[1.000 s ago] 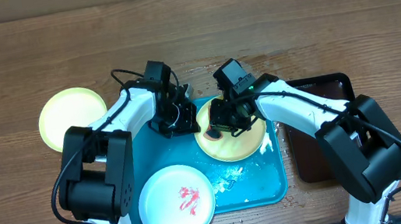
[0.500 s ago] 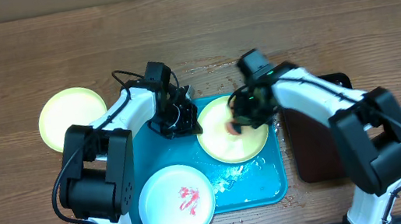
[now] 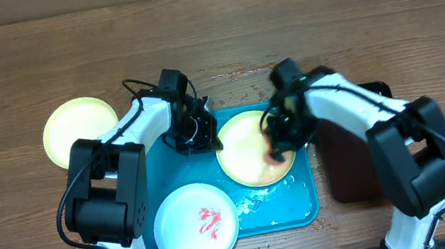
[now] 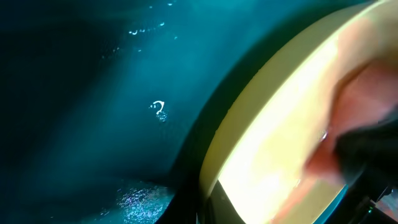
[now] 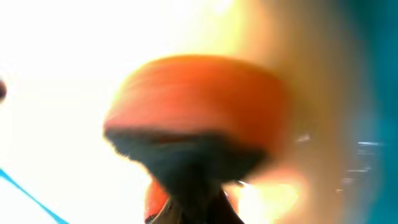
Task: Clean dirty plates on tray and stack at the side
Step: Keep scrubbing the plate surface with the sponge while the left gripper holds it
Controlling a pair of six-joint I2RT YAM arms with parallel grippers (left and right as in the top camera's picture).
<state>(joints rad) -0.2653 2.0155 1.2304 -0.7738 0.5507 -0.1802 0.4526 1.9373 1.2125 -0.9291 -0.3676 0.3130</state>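
The robot's right gripper will rise from the plate next, then lower the sponge (image 3: pixel 278 154) onto the brown tray (image 3: pixel 342 151), to the gripper's right in the overhead view, and let it go.
On the turquoise tray (image 3: pixel 168 171) lies a yellow-green plate (image 3: pixel 243 148). My left gripper (image 3: pixel 199 134) is shut on its left rim; the left wrist view shows that rim (image 4: pixel 249 124) running between the dark fingers at the bottom edge, the gripper (image 4: pixel 214 211) closed on it. My right gripper (image 3: pixel 281 141) is shut on an orange sponge (image 3: pixel 278 154) and presses it onto the plate's right side. Up close the sponge (image 5: pixel 199 93) is blurred orange with a dark underside, held in the gripper (image 5: pixel 199 190). A pale blue plate (image 3: pixel 196 226) with a red smear overhangs the tray's front left corner.
A second yellow-green plate (image 3: pixel 81 131) lies on the wooden table left of the tray. A dark brown tray (image 3: pixel 351 167) lies right of the turquoise one, under my right arm. Foam and water droplets (image 3: pixel 254 197) cover the turquoise tray's front.
My right gripper has swept the sponge across the plate, from its left-middle to the upper right and then down to the front right. The left gripper has kept still on the rim.
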